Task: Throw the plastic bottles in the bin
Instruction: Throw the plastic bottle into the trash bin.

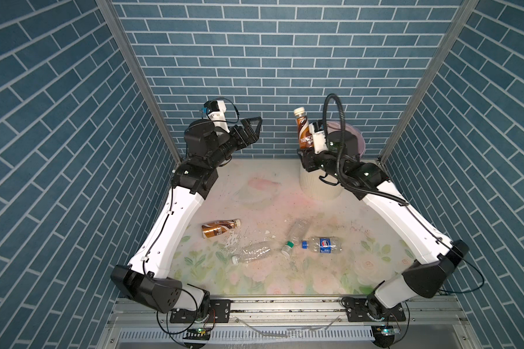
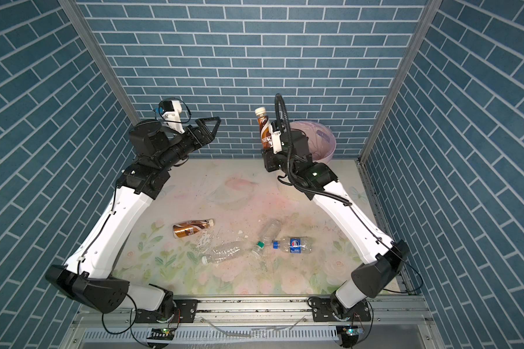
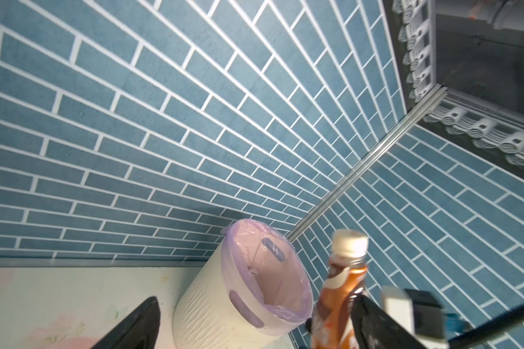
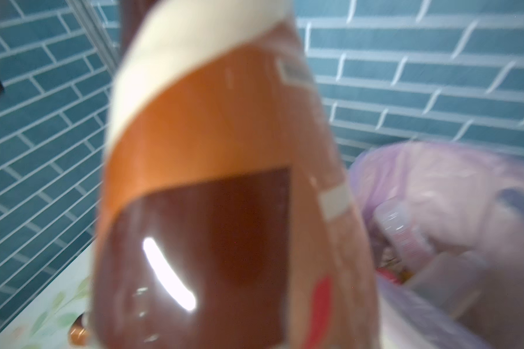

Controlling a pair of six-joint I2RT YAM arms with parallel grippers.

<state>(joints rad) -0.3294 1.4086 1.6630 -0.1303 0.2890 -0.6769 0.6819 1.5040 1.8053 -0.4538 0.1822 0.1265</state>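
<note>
My right gripper is holding the upright brown bottle, which is still outside the bag. It should next carry the bottle sideways past the bin's rim and over the bin's opening (image 2: 316,139) (image 4: 457,238) to let it go.
My right gripper (image 1: 305,150) is shut on an upright brown bottle (image 1: 302,130) with a cream cap, raised just beside the bin's near-left rim. The bottle fills the right wrist view (image 4: 218,181). The bin (image 1: 318,189) is cream, ribbed and lined with a lilac bag (image 2: 325,134); a clear bottle (image 4: 401,226) lies inside. My left gripper (image 1: 250,133) is open and empty, raised at the back left; its black fingers (image 3: 139,323) stand wide apart. On the table lie another brown bottle (image 1: 220,228), a clear bottle (image 1: 252,255), a green-capped clear bottle (image 1: 295,235) and a blue-labelled bottle (image 1: 322,244).
Blue brick-pattern walls close in the back and both sides. The bin (image 3: 224,302) stands in the back right corner, partly hidden by my right arm. A floral mat (image 1: 254,193) covers the table. An aluminium rail (image 1: 285,305) runs along the front edge.
</note>
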